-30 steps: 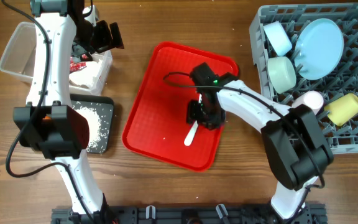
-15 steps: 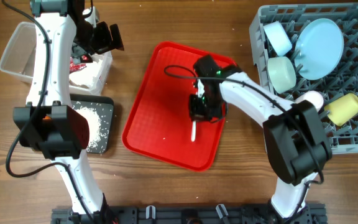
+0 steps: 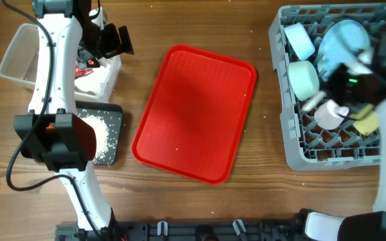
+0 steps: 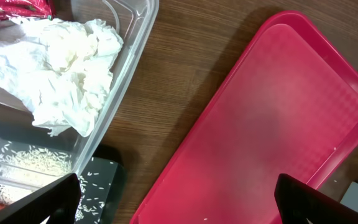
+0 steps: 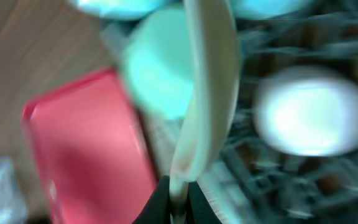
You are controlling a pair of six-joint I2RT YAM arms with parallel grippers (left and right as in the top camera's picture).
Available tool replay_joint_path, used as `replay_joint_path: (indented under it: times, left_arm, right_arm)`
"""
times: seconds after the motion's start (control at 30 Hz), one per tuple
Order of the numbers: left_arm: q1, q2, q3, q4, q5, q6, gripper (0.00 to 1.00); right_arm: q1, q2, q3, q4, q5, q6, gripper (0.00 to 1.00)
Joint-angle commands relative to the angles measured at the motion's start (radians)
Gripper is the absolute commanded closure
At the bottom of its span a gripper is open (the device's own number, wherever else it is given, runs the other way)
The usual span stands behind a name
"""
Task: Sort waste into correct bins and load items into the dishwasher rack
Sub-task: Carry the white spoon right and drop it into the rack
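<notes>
My right gripper should next move back and down past the yellow cup and let go of the spoon, because the rack's near row is below and back from it.
My right gripper is shut on the handle of the white spoon and holds it over the grey dishwasher rack; this view is motion-blurred. In the rack are the pale blue plate, two bowls, the pink cup and the yellow cup, partly hidden by the arm. My left gripper hangs open beside the clear tub, which holds white tissue and a red wrapper. Rice grains lie in the black tray.
The flat red serving tray lies in the middle of the wooden table with only a crumb or two on it. The left arm's links stretch from the front edge up past the black tray.
The right gripper shut on the spoon on the red tray, lifted it and swung right to above the rack. The red tray now has nothing on it. The left arm has not moved.
</notes>
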Motion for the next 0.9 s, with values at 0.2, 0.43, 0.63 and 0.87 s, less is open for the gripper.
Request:
replay_joint_path:
  times: [0.2,0.43,0.63,0.87]
  left_arm:
    - [-0.004,0.011,-0.001,0.000,-0.006,-0.016,0.00]
    - [-0.004,0.011,-0.001,0.000,-0.006,-0.016,0.00]
    - [-0.004,0.011,-0.001,0.000,-0.006,-0.016,0.00]
    - [-0.004,0.011,-0.001,0.000,-0.006,-0.016,0.00]
  right_arm:
    - [-0.485,-0.015,-0.162,0.048,0.124,0.009,0.96]
    - [-0.491,-0.015,-0.199,0.072,0.184,0.061,0.04]
    - [-0.491,-0.015,-0.198,0.099,0.095,-0.028,0.00]
    - [-0.254,-0.182,-0.179,0.167,-0.258,-0.336,0.00]
